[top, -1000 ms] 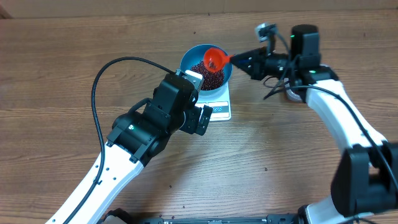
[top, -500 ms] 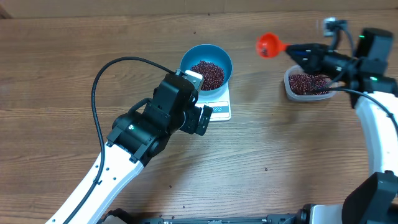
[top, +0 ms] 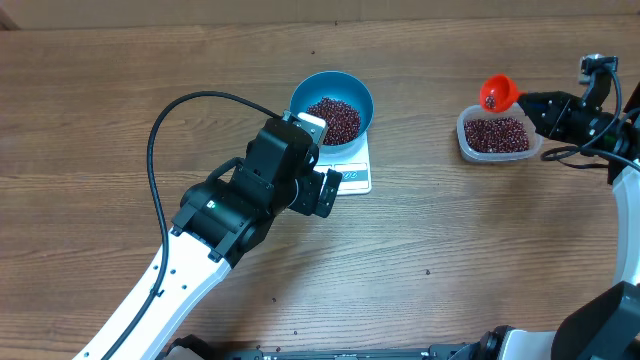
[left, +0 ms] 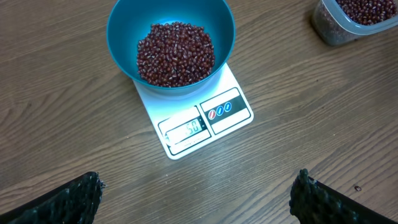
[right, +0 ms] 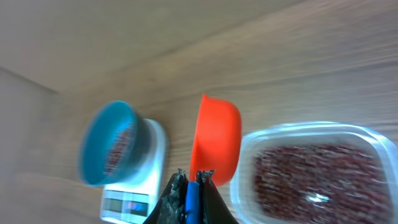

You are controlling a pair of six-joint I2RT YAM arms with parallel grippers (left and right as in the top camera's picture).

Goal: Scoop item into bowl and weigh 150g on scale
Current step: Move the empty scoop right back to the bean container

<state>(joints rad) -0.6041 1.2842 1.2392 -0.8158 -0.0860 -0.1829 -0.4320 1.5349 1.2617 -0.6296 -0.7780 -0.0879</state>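
My right gripper should turn to point down over the clear container and lower the scoop onto the beans there [top: 497, 135] [right: 320, 183].
The sky-blue bowl [top: 300, 100] stands on the white scale [top: 352, 176] and holds a heap of dark red beans [top: 334, 118]. My left gripper [top: 320, 162] hovers over the scale's front left, wide open and empty. Its wrist view shows the bowl [left: 124, 37], the beans [left: 176, 53] and the scale [left: 211, 118] beyond the gripper [left: 196, 193]. My right gripper [top: 530, 103] is shut on the handle of an orange-red scoop [top: 498, 92], which hangs over the back left rim of a clear container. In the blurred right wrist view the scoop [right: 217, 140] sits just past the gripper [right: 194, 177].
The clear container [top: 462, 140] of more beans [top: 494, 134] stands on the wooden table to the right of the scale. It also shows as the container [right: 311, 129] in the right wrist view and the container [left: 326, 31] in the left wrist view. A black cable [top: 160, 125] loops off the left arm.
My right gripper has carried the scoop from above the bowl rightward to the clear container. The left arm, bowl and scale have stayed still.
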